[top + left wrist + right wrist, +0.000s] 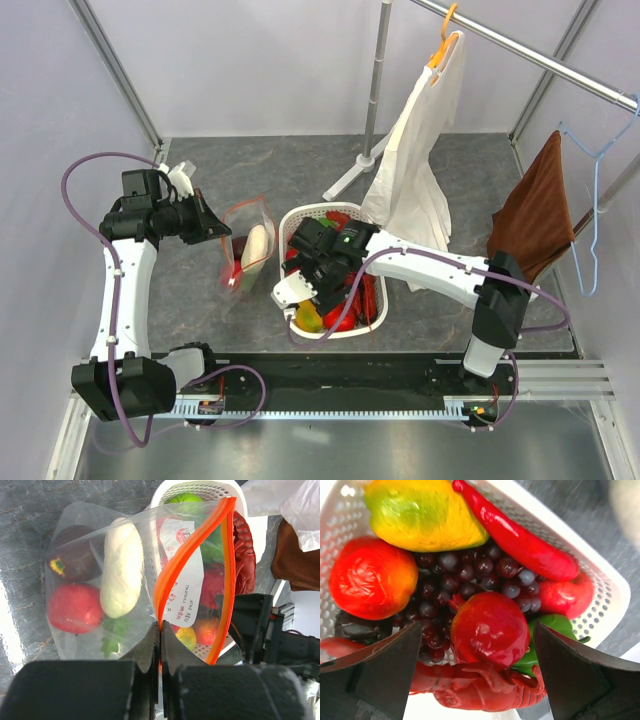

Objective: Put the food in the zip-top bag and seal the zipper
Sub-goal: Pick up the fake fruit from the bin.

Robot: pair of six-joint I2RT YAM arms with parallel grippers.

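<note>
The open fingers of the robot's right gripper already frame the red pomegranate (490, 628) below, beside the grapes (465, 575), so the gripper needs to go down next until they are at both sides of the pomegranate.
The clear zip-top bag (85, 520) hangs open beside the white basket (200, 489). Its orange zipper (185, 560) forms an open loop. Inside lie a white radish (120, 570), a dark purple bulb (75, 555) and a red fruit (75, 607). My left gripper (161, 630) is shut on the zipper's end; it also shows in the top view (222, 236). My right gripper (477, 630) is open over the basket (600, 575), its fingers either side of a red round fruit (490, 627). Grapes (465, 575), a lobster (485, 692), a yellow-green mango (420, 512) and a red chili (520, 540) lie around it.
A metal stand's foot (350, 180) rests behind the basket (300, 212). A white cloth (415, 170) hangs from the rail down to the basket's far rim. A brown towel (535, 215) hangs at the right. Grey walls close in both sides.
</note>
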